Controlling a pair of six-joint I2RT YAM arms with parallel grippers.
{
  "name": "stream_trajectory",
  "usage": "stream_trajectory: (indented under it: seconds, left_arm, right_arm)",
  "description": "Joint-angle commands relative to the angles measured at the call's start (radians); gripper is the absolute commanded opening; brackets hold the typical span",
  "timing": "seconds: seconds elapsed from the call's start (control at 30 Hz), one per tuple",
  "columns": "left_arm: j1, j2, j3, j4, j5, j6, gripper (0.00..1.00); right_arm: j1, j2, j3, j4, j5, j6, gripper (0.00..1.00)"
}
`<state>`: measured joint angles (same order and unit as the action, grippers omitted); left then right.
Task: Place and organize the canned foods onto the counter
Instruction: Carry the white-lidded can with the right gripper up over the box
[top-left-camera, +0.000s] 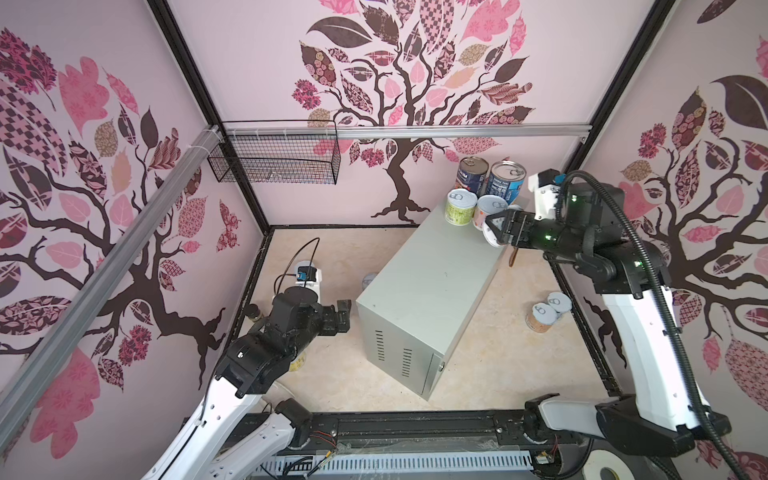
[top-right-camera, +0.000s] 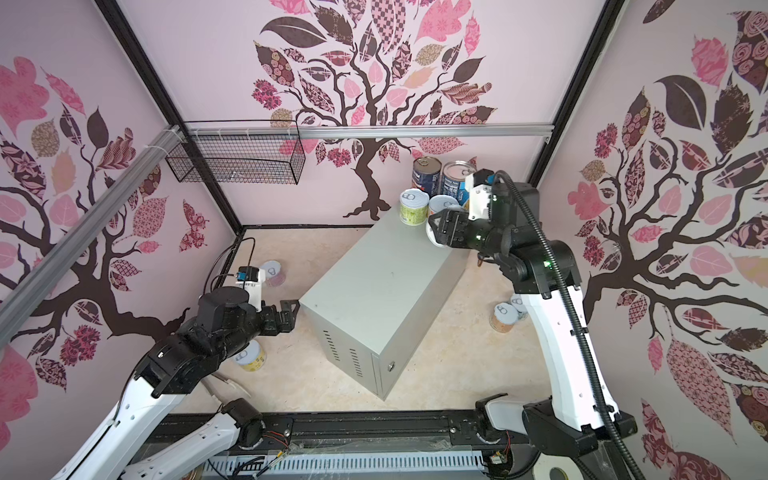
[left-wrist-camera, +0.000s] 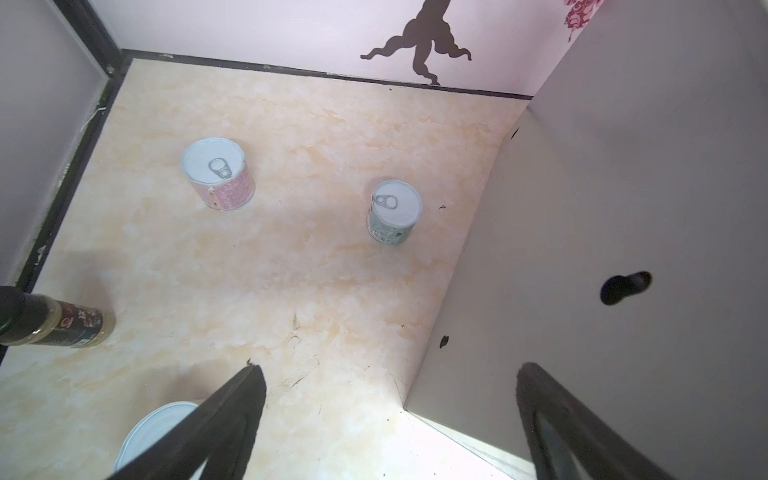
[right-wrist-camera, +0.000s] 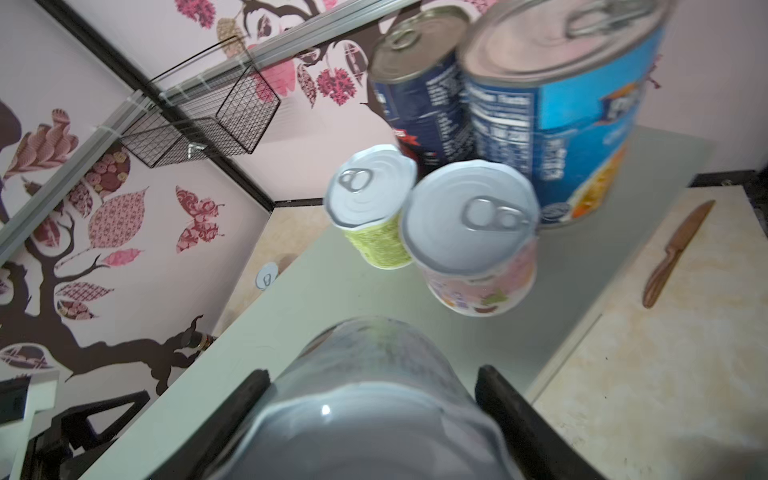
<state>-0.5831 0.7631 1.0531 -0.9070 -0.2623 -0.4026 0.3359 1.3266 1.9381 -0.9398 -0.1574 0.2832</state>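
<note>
I will move my right gripper toward the green can and lower it to the bare counter top beside the pink can, because that spot is below the gripper.
The grey counter stands mid-floor. On its far end stand two tall blue cans, a green can and a pink can. My right gripper is shut on a pale short can, which hangs just above the counter top beside the pink can. My left gripper is open and empty, low by the counter's left wall. On the floor ahead of it stand a pink can and a green can. A yellow can sits under the left arm.
Two more cans stand on the floor right of the counter, near the right arm. A brown knife lies beside the counter's far right. A dark jar stands by the left wall. A black wire basket hangs on the back rail.
</note>
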Motion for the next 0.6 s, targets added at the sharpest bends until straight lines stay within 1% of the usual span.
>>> stream_trajectory:
  seconds: [0.0, 0.17, 0.27, 0.57]
  left_arm:
    - [0.008, -0.019, -0.042, 0.029, -0.045, -0.003, 0.98]
    - [0.034, -0.056, -0.078, 0.054, -0.016, -0.004, 0.98]
    - [0.052, -0.071, -0.108, 0.075, 0.011, -0.007, 0.98]
    - [0.092, -0.094, -0.195, 0.139, 0.056, -0.005, 0.98]
  right_arm:
    - [0.13, 0.067, 0.133, -0.069, 0.162, -0.056, 0.62]
    - [0.203, 0.169, 0.252, -0.176, 0.279, -0.08, 0.62]
    - [0.218, 0.207, 0.298, -0.217, 0.318, -0.091, 0.62]
    - [0.222, 0.25, 0.302, -0.258, 0.415, -0.119, 0.63]
